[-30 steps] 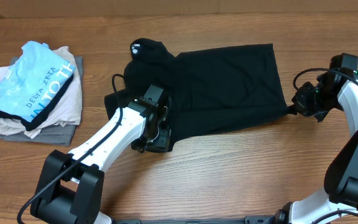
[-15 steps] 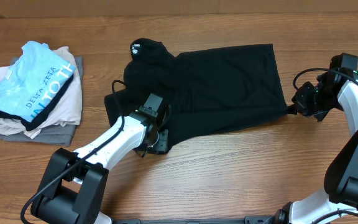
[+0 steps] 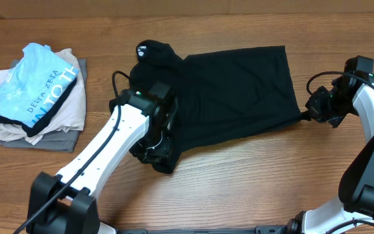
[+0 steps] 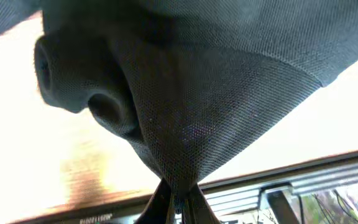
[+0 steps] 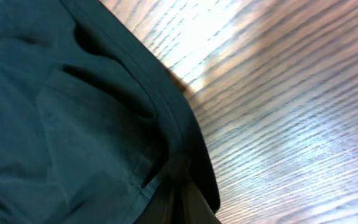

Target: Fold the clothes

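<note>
The right gripper pulls the pinched corner toward the right in the overhead view next, onto the bare wood beside it, and releases it. Folds ripple the cloth.
The black shirt (image 3: 232,84) lies spread across the middle of the wooden table, with its neck label at the far left. My left gripper (image 3: 156,153) points down at the shirt's near-left edge and is shut on a pinch of fabric. In the left wrist view the black cloth (image 4: 216,93) hangs in a taut cone from the shut gripper (image 4: 178,202). My right gripper (image 3: 310,112) is shut on the shirt's near-right corner. The right wrist view shows the hem (image 5: 61,112) running into the closed gripper (image 5: 182,199).
A pile of folded garments (image 3: 18,127) sits at the table's left, topped by a light-blue shirt (image 3: 34,88) with white lettering. Bare wooden table (image 3: 239,175) stretches in front of the black shirt.
My left gripper has closed on the shirt's near-left edge and risen, pulling the fabric up off the table. The right arm has stayed still.
</note>
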### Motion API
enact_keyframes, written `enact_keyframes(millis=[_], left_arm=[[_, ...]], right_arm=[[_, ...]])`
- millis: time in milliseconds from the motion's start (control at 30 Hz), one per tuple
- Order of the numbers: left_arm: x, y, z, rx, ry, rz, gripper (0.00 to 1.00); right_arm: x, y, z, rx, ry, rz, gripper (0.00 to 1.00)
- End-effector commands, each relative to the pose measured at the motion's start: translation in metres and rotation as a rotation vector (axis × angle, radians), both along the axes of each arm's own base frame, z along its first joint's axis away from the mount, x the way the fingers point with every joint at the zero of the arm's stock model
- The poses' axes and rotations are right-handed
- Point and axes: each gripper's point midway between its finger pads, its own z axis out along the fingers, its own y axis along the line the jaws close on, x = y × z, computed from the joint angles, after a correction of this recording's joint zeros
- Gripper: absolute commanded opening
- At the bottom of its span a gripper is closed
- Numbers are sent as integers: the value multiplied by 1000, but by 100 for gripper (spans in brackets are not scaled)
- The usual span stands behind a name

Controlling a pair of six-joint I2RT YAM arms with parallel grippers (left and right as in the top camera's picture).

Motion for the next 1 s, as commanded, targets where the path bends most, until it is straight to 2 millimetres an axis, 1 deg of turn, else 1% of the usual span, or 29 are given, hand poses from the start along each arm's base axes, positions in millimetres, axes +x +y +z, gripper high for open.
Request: enact_keyframes(millis=[0, 133, 233, 300, 367, 400, 500, 533, 567, 600, 667, 733, 800, 833, 900, 933, 967], left_arm=[[-8, -3, 8, -32, 25, -21, 4], [-15, -14, 10, -73, 48, -34, 4], [-19, -25, 10, -90, 46, -68, 4], [-22, -33, 10, -96, 35, -103, 4], [-25, -41, 9, -102, 24, -138, 4], [-26, -44, 9, -106, 18, -151, 6], [-28, -50, 8, -99, 5, -161, 7], [-26, -51, 8, -101, -3, -164, 15], [-25, -51, 7, -95, -10, -166, 27], [-23, -48, 6, -77, -20, -164, 38], [-17, -36, 4, -1, -50, -142, 50], [-7, -13, 3, 133, -101, -87, 60], [5, 12, 5, 256, -155, -14, 68], [10, 20, 5, 282, -170, 17, 70], [20, 28, 4, 279, -184, 68, 72], [23, 31, 2, 274, -185, 88, 71], [27, 37, -1, 273, -186, 109, 71]], right_arm=[[-1, -9, 3, -60, 12, -14, 4], [-10, -24, 0, -138, 65, -75, 4], [-23, -47, 0, -262, 126, -168, 4], [-29, -59, 1, -313, 151, -222, 4], [-32, -64, 2, -326, 157, -243, 4], [-33, -67, 2, -332, 159, -249, 4], [-36, -72, 2, -334, 165, -272, 4], [-37, -74, 2, -333, 167, -278, 4], [-38, -75, 2, -331, 170, -293, 4], [-39, -76, 2, -330, 172, -300, 4], [-40, -78, 2, -329, 173, -307, 4], [-41, -79, 2, -329, 174, -311, 4], [-40, -79, 2, -329, 173, -311, 4], [-40, -79, 2, -329, 173, -311, 4], [-40, -79, 2, -326, 171, -314, 5], [-39, -79, 2, -326, 169, -314, 10], [-39, -79, 2, -325, 169, -314, 31]])
